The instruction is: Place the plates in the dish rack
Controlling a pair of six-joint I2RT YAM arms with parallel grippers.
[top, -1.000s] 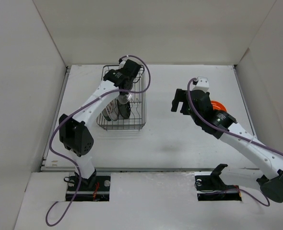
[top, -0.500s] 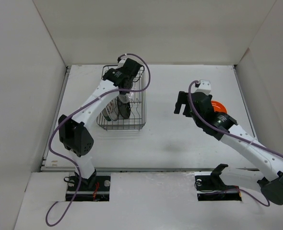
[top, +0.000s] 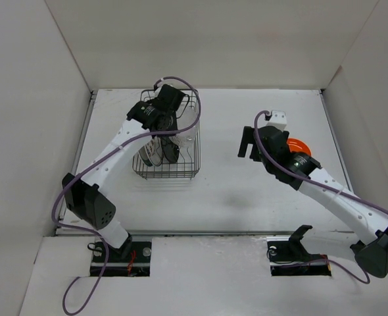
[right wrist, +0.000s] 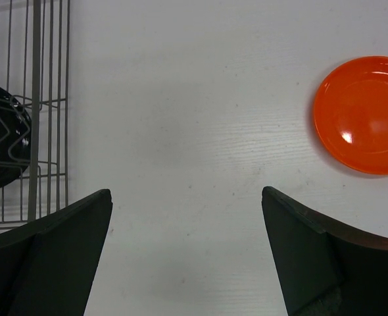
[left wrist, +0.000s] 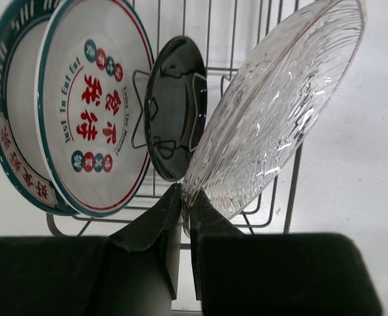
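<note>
My left gripper turns and lowers toward the open slot beside the glossy black plate (left wrist: pixel 174 105) next and releases the glass plate there, since that space is empty.
My left gripper (left wrist: pixel 186 194) is shut on the lower rim of the clear glass plate (left wrist: pixel 279 105) and holds it tilted over the dish rack (left wrist: pixel 292 191). In the rack stand the glossy black plate (left wrist: pixel 174 105), the white plate with red characters (left wrist: pixel 92 105) and the dark-rimmed plate (left wrist: pixel 10 131). In the top view the left gripper (top: pixel 169 126) is over the rack (top: pixel 168 174), with the glass plate (top: pixel 188 126) at its right side. My right gripper (right wrist: pixel 186 197) is open and empty above the table. The orange plate (right wrist: pixel 365 115) lies flat to its right, also visible in the top view (top: pixel 299 145).
The rack's right edge (right wrist: pixel 43 99) and the black plate (right wrist: pixel 3 145) show at the left of the right wrist view. White walls enclose the table on the left, back and right. My right gripper (top: pixel 248 141) hangs between rack and orange plate.
My left wrist has shifted left and turned over the rack, carrying the glass plate, which now tilts over the rack's right side. My right gripper has drifted slightly right.
</note>
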